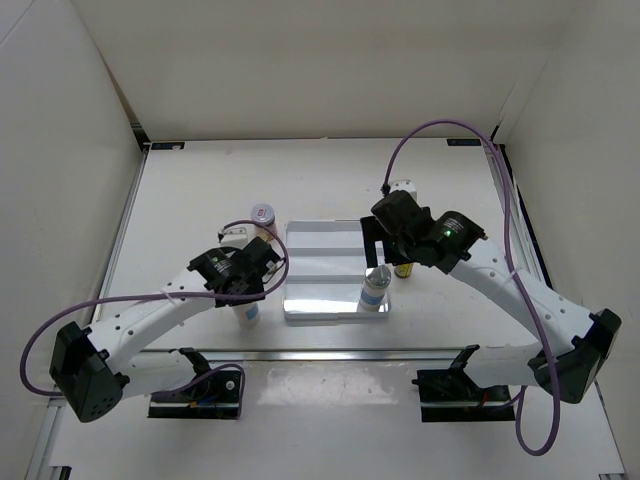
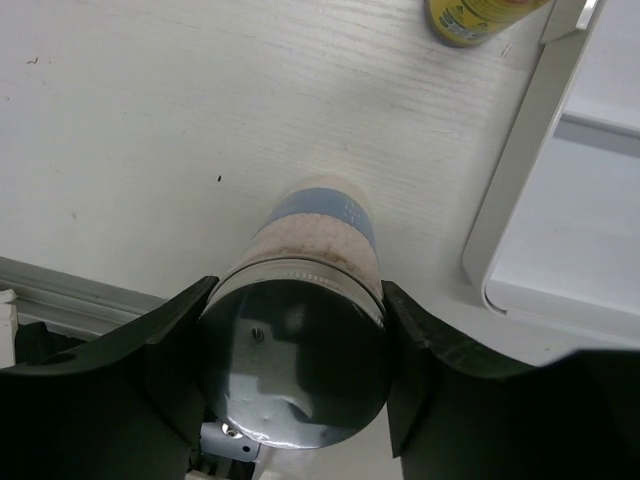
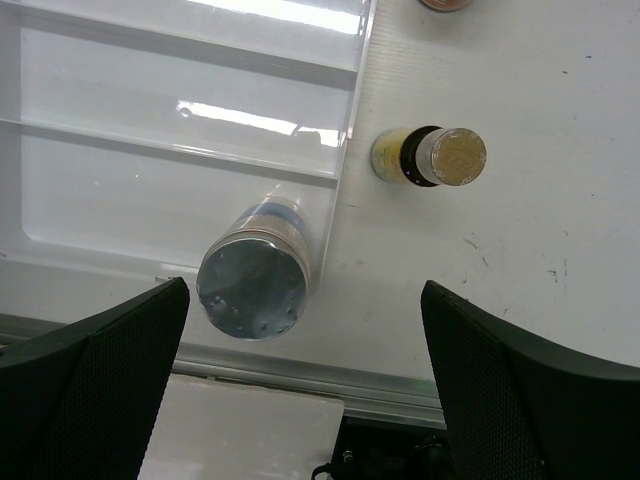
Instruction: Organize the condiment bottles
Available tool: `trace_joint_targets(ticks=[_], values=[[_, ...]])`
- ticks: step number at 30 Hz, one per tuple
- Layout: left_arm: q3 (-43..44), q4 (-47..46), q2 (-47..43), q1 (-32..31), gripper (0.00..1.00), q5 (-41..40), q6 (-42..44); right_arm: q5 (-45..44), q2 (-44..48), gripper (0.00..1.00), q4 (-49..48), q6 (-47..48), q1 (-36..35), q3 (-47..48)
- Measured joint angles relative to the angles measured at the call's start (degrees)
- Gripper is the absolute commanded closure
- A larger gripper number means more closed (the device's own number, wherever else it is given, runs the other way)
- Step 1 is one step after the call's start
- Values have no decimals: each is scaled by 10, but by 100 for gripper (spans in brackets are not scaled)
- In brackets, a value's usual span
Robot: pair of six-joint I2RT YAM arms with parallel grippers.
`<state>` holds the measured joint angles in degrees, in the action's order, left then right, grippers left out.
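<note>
I will next lift the bottle in my left gripper over the tray's side, then lower it into the tray's near corner (image 1: pixel 303 302) (image 2: pixel 566 246) opposite the second bottle, because that corner is empty.
My left gripper (image 1: pixel 246 292) is shut on the silver cap of a white blue-labelled bottle (image 2: pixel 318 232), upright just left of the white stepped tray's (image 1: pixel 325 245) front corner. The second white bottle (image 1: pixel 375 290) stands in the tray's front right corner. My right gripper (image 1: pixel 384 256) hangs open above and behind it, the silver cap (image 3: pixel 252 282) near its left finger. One yellow dropper (image 3: pixel 430 157) stands on the table right of the tray. The other (image 2: pixel 470 14) is beyond my left gripper. Pinkish jars stand at the tray's back left (image 1: pixel 263 214) and back right (image 1: pixel 403 188).
The tray's near wall (image 2: pixel 510 200) lies close to the right of the held bottle. A metal rail (image 1: pixel 330 352) runs along the table's front edge. White walls enclose the table on the left, back and right.
</note>
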<state>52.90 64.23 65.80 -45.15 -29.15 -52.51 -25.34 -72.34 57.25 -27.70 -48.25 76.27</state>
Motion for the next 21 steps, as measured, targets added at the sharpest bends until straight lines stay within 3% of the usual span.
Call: trace_joint_targets(ticks=[1, 4, 6, 17, 21], values=[[0, 2, -3, 0, 59, 1, 1, 0, 0, 0, 0, 0, 0, 0], [2, 4, -4, 0, 82, 2, 6, 0, 0, 0, 0, -2, 0, 0], [9, 8, -2, 0, 89, 5, 9, 0, 0, 0, 1, -2, 0, 0], [228, 41, 43, -42, 89, -4, 35, -11, 24, 0, 20, -2, 0, 0], [269, 28, 96, -75, 89, -11, 45, -22, 33, 0, 31, -4, 4, 0]])
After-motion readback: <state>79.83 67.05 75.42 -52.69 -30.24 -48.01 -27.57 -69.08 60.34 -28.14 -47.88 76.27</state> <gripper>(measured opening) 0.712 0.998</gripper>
